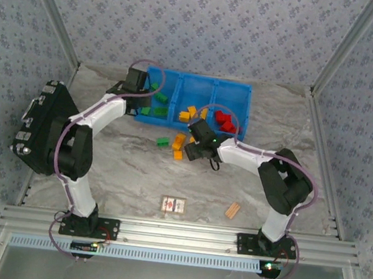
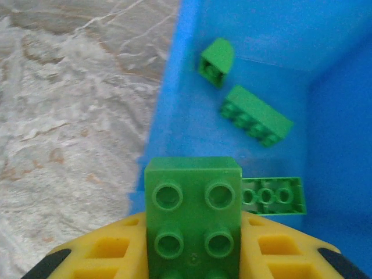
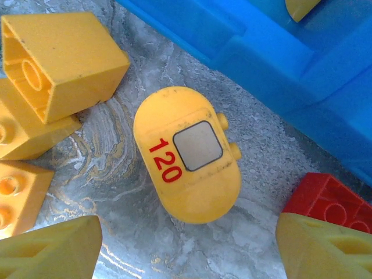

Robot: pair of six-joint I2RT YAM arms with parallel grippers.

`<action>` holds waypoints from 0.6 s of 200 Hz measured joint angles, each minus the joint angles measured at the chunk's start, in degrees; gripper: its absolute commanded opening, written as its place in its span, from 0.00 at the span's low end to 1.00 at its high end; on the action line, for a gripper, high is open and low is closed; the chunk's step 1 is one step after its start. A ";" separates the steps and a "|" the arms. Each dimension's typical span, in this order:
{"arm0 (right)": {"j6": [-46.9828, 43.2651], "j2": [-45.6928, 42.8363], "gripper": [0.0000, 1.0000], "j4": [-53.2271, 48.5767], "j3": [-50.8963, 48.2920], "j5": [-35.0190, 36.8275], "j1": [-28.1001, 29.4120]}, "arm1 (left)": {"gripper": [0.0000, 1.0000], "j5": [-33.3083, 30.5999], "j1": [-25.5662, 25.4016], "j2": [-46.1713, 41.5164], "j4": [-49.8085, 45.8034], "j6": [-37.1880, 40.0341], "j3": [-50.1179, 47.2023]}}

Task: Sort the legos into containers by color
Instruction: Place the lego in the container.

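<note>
I will next move the matching green brick in my left gripper outward over the bottom of the bin (image 1: 154, 101) holding green legos and let go of the brick there.
My left gripper (image 1: 137, 83) is shut on a green brick (image 2: 193, 203), held studs-up between the yellow fingers (image 2: 110, 250) over the left bin's near-left corner of the blue containers (image 1: 200, 78). Four more green legos (image 2: 256, 114) lie in that bin (image 2: 174, 110). Yellow legos (image 1: 189, 113) are in the middle bin and red ones (image 1: 224, 120) in the right bin. My right gripper (image 1: 196, 147) is open just above the table in front of the bins (image 3: 279, 52). Ahead of its jaws (image 3: 189, 247) lies a rounded yellow piece marked 120 (image 3: 187, 156); neither finger touches it.
Loose on the table near the right gripper are yellow bricks (image 3: 58, 58), a red brick (image 3: 325, 197), and a green brick (image 1: 163, 141). A black case (image 1: 40, 123) stands at the left edge. A printed card (image 1: 174, 205) and a wooden block (image 1: 232, 210) lie near the front.
</note>
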 measured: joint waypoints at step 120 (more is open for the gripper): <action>-1.44 6.10 0.80 0.94 5.18 -1.66 -3.80 | 0.24 1.09 -1.20 5.49 -1.92 1.29 9.40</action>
